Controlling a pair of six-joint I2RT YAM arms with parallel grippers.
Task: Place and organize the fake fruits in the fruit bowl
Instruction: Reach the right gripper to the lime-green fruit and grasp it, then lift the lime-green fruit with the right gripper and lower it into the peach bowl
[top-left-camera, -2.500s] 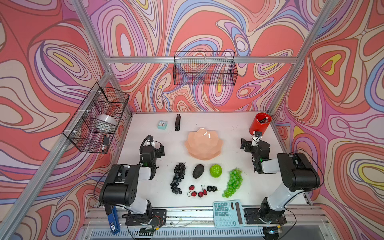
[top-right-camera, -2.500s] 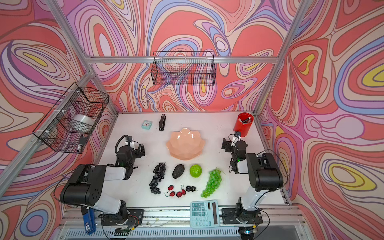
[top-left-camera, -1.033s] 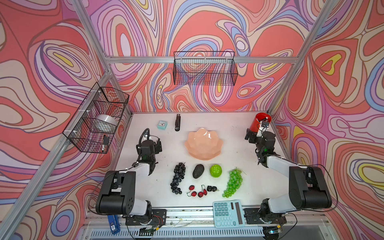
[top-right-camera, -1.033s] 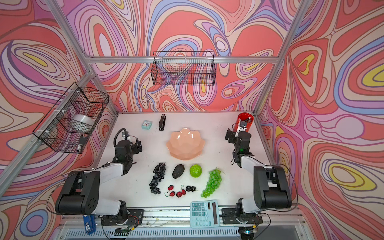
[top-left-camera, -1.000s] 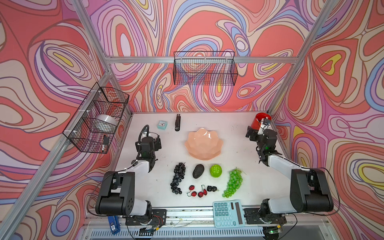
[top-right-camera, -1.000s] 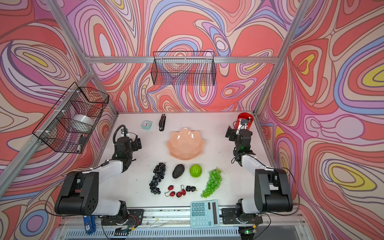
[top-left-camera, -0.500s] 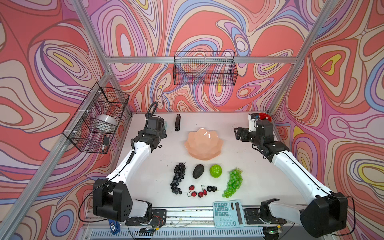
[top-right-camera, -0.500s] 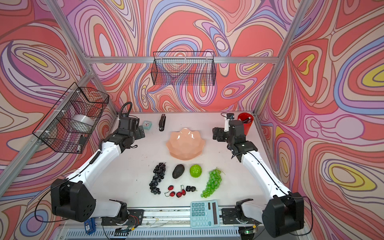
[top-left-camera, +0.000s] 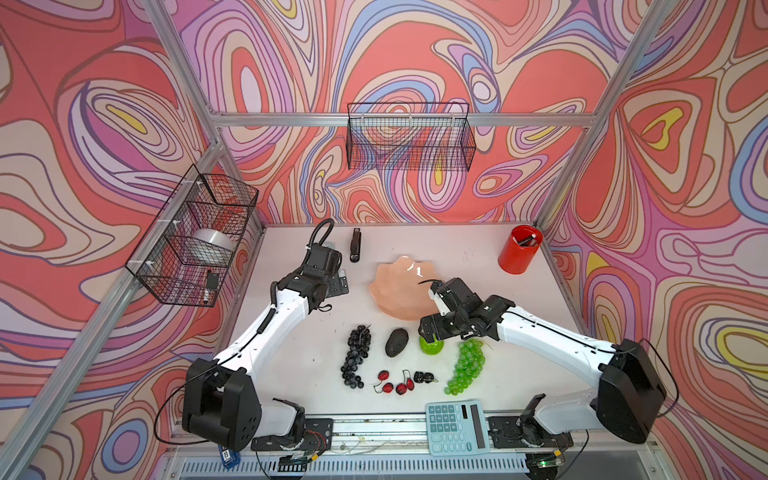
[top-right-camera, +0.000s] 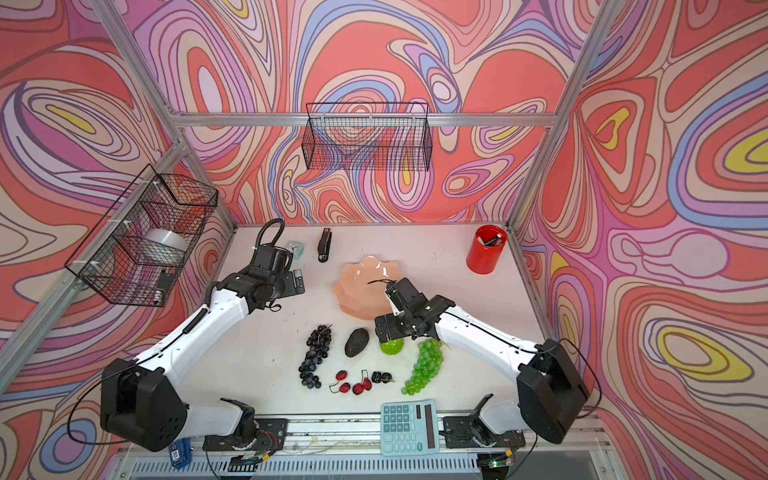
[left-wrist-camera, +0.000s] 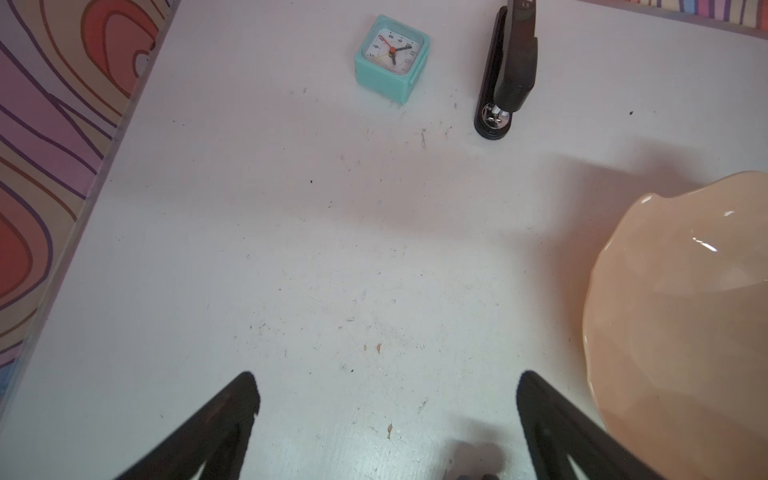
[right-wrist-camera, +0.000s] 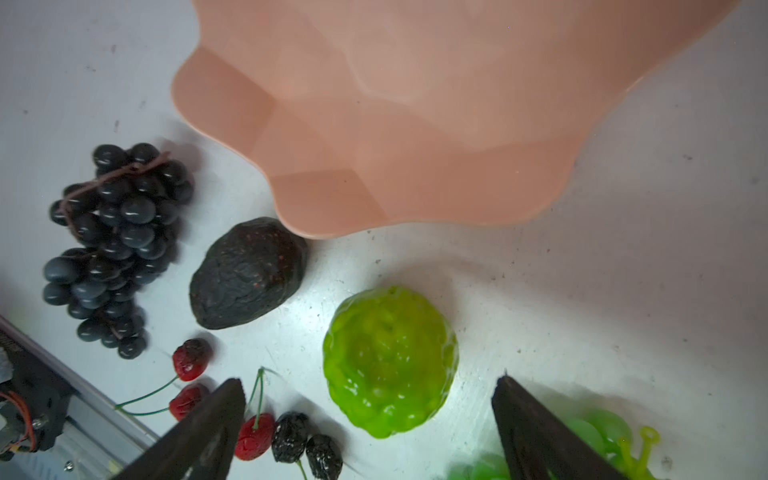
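The bumpy lime-green ball (top-left-camera: 431, 347) (right-wrist-camera: 390, 361) is between the open fingers with gaps beside it, so my right gripper will next go down over it and close on its sides.
The peach-pink fruit bowl (top-left-camera: 395, 282) (top-right-camera: 365, 286) stands mid-table with nothing in it. In front of it lie the fake fruits: a dark purple grape bunch (top-left-camera: 355, 357), a dark avocado (top-left-camera: 397, 342), a bumpy lime-green ball (top-left-camera: 431, 347) (right-wrist-camera: 390, 361), a green grape bunch (top-left-camera: 467, 365), red cherries (top-left-camera: 392, 382) and black berries (top-left-camera: 423, 377). My right gripper (top-left-camera: 432, 328) (right-wrist-camera: 370, 382) hovers open just above the green ball, its fingers astride it and apart from it. My left gripper (top-left-camera: 338, 284) (left-wrist-camera: 387, 376) hangs open and empty over bare table left of the bowl (left-wrist-camera: 673, 324).
A red cup (top-left-camera: 519, 249) stands at the back right. A black stapler (top-left-camera: 355, 245) and a teal clock (left-wrist-camera: 392, 58) sit at the back left. A teal calculator (top-left-camera: 455, 426) lies on the front rail. Wire baskets hang on the left and back walls.
Both arms unfolded from the table's sides. The right gripper swung from beside the red cup over to the green ball. The left gripper rose, left of the bowl.
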